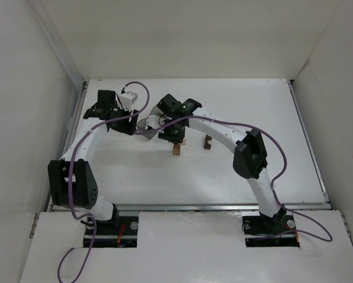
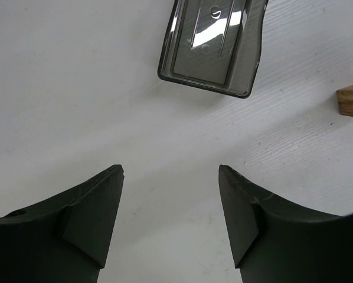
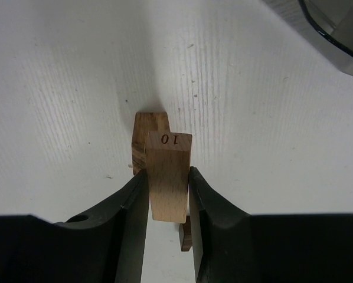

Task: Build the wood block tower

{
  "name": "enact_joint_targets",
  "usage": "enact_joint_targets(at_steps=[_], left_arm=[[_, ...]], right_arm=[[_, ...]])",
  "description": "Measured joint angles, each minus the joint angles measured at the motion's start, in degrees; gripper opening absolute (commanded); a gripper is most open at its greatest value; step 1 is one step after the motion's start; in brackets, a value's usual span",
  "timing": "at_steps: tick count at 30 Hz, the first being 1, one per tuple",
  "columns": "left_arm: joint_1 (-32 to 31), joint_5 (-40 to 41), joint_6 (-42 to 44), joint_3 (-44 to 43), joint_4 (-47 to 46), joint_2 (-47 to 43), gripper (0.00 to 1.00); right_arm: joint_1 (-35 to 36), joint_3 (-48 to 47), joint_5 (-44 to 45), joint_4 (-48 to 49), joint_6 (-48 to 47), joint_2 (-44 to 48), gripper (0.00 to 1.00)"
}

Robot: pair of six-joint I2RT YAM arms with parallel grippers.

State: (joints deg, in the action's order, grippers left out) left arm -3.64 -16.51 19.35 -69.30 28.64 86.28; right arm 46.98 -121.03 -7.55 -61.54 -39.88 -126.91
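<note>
Next I will shift my right gripper slightly toward the side where the other tan block (image 3: 147, 135) peeks past the held block below, lower onto it and release, since it shows there.
My right gripper (image 3: 167, 172) is shut on a light tan wooden block (image 3: 169, 177) stamped "10", held lengthwise between its fingers. Just under it a second tan block (image 3: 146, 132) lies on the table, and a dark brown block (image 3: 186, 237) peeks out lower down. From above, these tower blocks (image 1: 176, 148) sit under the right gripper (image 1: 175, 140) at mid-table. My left gripper (image 2: 171, 171) is open over bare table with nothing between its fingers; in the top view it (image 1: 128, 128) hangs left of the blocks.
A translucent grey plastic bin (image 2: 215, 47) lies just ahead of the left gripper, also seen from above (image 1: 147, 125). Another small brown block (image 1: 208, 142) stands to the right of the tower. A wooden block end (image 2: 352, 100) shows at the left wrist view's right edge. White walls enclose the table.
</note>
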Motion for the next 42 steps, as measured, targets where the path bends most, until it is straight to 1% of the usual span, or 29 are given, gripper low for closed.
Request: enact_joint_targets(at_steps=[11, 14, 20, 23, 24, 25, 28, 29, 31, 32, 42], left_arm=[[0.0, 0.0, 0.0, 0.1, -0.1, 0.0, 0.62], [0.0, 0.0, 0.0, 0.1, -0.1, 0.0, 0.62], [0.0, 0.0, 0.0, 0.1, -0.2, 0.0, 0.62], [0.0, 0.0, 0.0, 0.1, -0.2, 0.0, 0.62], [0.0, 0.0, 0.0, 0.1, -0.2, 0.0, 0.62], [0.0, 0.0, 0.0, 0.1, -0.2, 0.0, 0.62], [0.0, 0.0, 0.0, 0.1, -0.2, 0.0, 0.62], [0.0, 0.0, 0.0, 0.1, -0.2, 0.0, 0.62], [0.0, 0.0, 0.0, 0.1, -0.2, 0.0, 0.62], [0.0, 0.0, 0.0, 0.1, -0.2, 0.0, 0.62], [0.0, 0.0, 0.0, 0.4, -0.5, 0.0, 0.62]], right_arm=[[0.0, 0.8, -0.5, 0.0, -0.4, -1.5, 0.01], [0.0, 1.2, -0.9, 0.0, -0.4, -1.5, 0.03], [0.0, 1.6, -1.7, -0.1, -0.4, -1.5, 0.03], [0.0, 1.6, -1.8, -0.1, -0.4, -1.5, 0.09], [0.0, 1.6, -1.9, -0.1, -0.4, -1.5, 0.12], [0.0, 1.6, -1.9, -0.1, -0.4, -1.5, 0.23], [0.0, 1.6, -1.9, -0.1, -0.4, -1.5, 0.38], [0.0, 1.6, -1.9, -0.1, -0.4, -1.5, 0.42], [0.0, 1.7, -2.0, -0.1, -0.4, -1.5, 0.69], [0.1, 1.7, -1.9, -0.1, -0.4, -1.5, 1.00], [0.7, 1.9, -2.2, 1.2, 0.6, -1.1, 1.00]])
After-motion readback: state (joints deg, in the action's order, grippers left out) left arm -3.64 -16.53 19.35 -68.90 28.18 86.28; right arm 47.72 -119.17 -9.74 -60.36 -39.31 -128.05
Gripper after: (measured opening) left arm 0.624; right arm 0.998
